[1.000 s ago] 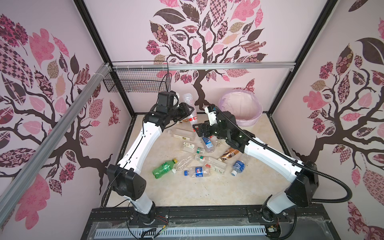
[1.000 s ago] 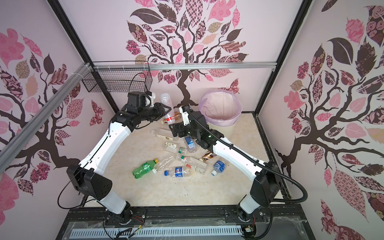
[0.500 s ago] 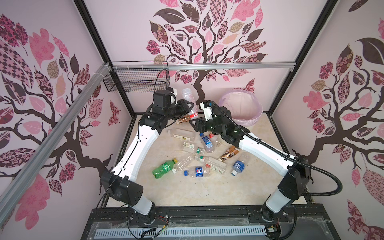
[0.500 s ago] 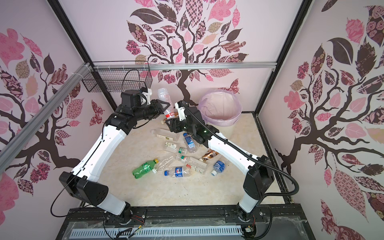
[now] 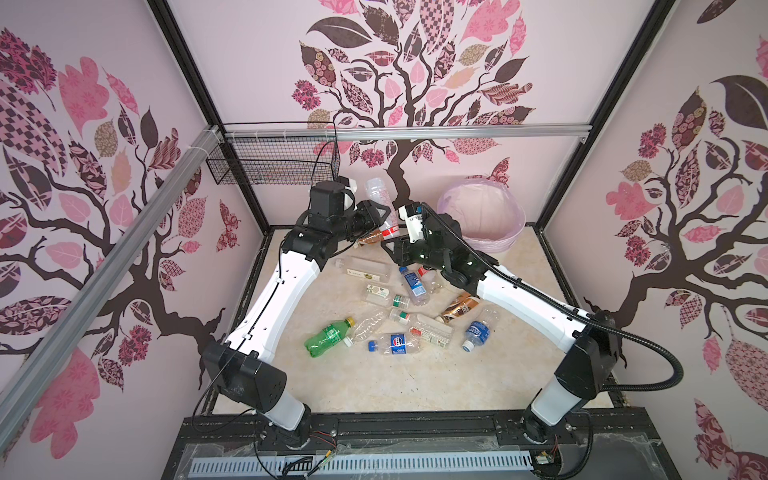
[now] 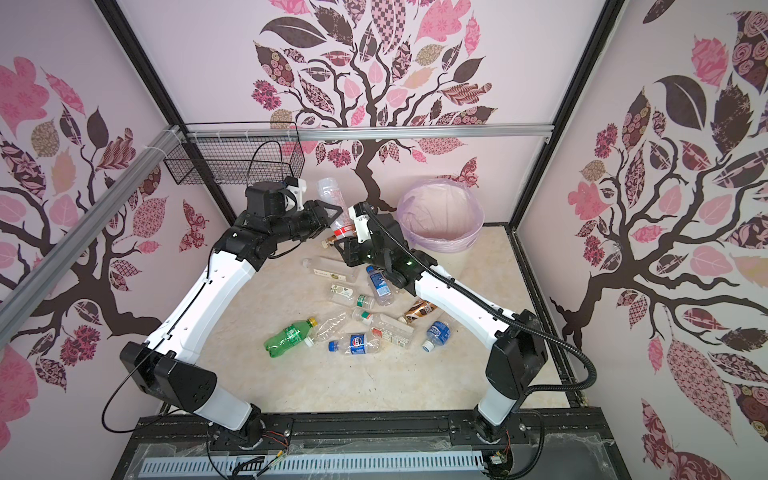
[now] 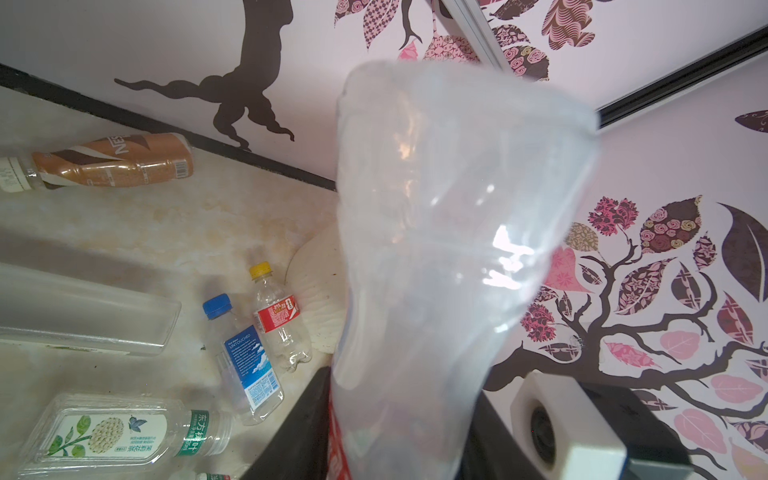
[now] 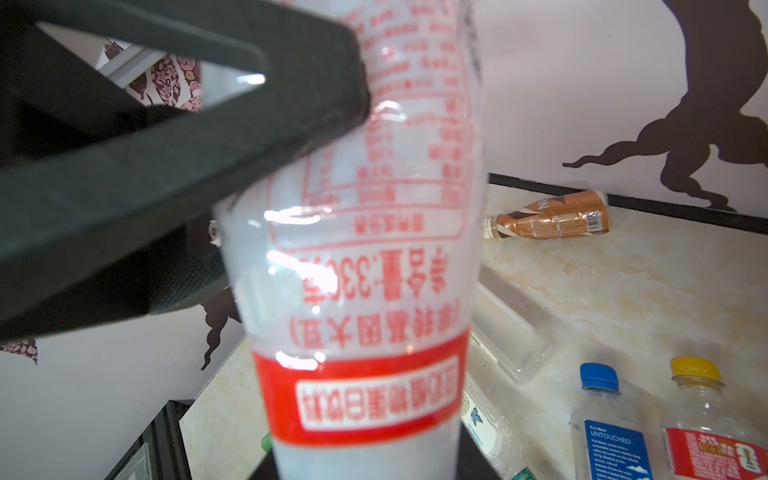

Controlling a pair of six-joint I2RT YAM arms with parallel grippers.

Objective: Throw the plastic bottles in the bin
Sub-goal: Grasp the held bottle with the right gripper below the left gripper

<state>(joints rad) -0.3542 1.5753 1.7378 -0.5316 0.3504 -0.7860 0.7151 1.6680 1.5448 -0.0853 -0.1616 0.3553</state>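
Observation:
The right gripper rises next and carries the clear bottle across over the bin's opening (image 5: 481, 209) to release it, since the bottle still hangs beside the bin.
A clear bottle with a red label (image 5: 379, 203) (image 6: 332, 203) hangs bottom-up in the air at the back middle, left of the bin (image 5: 498, 243) (image 6: 453, 245). My left gripper (image 5: 383, 217) (image 7: 403, 415) is shut on its middle. My right gripper (image 5: 394, 240) (image 8: 365, 461) is shut on its lower end, just under the left one. In the right wrist view a left finger (image 8: 187, 166) crosses the bottle (image 8: 374, 249). Several more plastic bottles lie on the floor: a green one (image 5: 326, 336), a brown one (image 5: 457, 309), blue-labelled ones (image 5: 413, 284) (image 5: 478, 330).
A second brown bottle (image 7: 112, 164) (image 8: 552, 220) lies by the back wall under the grippers. A black wire basket (image 5: 274, 166) hangs on the back left rail. The bin's lilac liner rim (image 6: 480, 216) stands in the back right corner.
The right gripper moved slightly beside the held bottle's lower end and shut on it. The left gripper kept its grip and lifted the bottle slightly.

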